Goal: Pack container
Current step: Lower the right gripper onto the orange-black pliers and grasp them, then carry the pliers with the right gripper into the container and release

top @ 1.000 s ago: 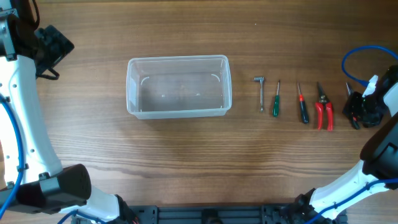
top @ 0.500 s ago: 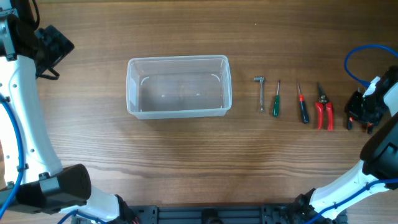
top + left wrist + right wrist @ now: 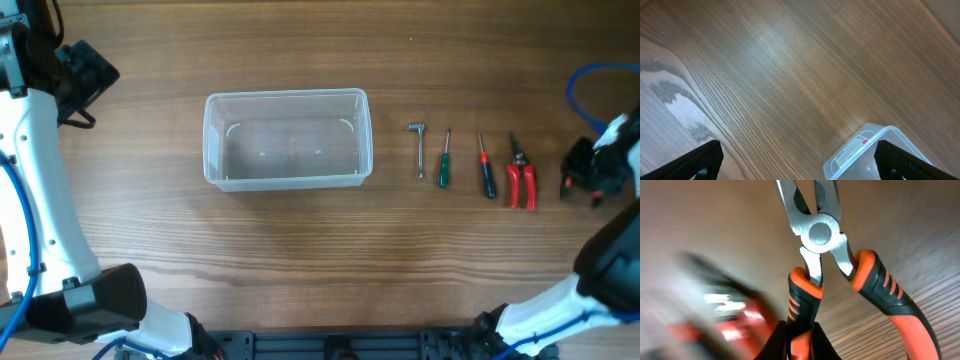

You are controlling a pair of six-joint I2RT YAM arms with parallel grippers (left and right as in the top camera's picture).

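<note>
The pliers (image 3: 827, 235) go across in my right gripper over the container's empty bottom for release next, as that lies to its left in the overhead view.
The clear plastic container (image 3: 287, 138) stands empty left of the table's middle; one corner shows in the left wrist view (image 3: 875, 152). My right gripper (image 3: 583, 180) is at the far right edge, shut on one handle of orange-and-black pliers (image 3: 827, 235), lifted off the table. On the table right of the container lie a small metal L-shaped tool (image 3: 419, 148), a green-handled screwdriver (image 3: 443, 160), a red-and-black screwdriver (image 3: 485, 168) and red-handled pruners (image 3: 519, 176). My left gripper (image 3: 800, 160) is open and empty, above bare wood to the container's left.
A blue cable (image 3: 596, 85) loops at the far right above the right arm. The arm bases stand along the table's front edge. The red pruners show as a blur at lower left in the right wrist view (image 3: 720, 315).
My right gripper has risen with the pliers, almost straight up. The left arm, the container and the other tools have not moved.
</note>
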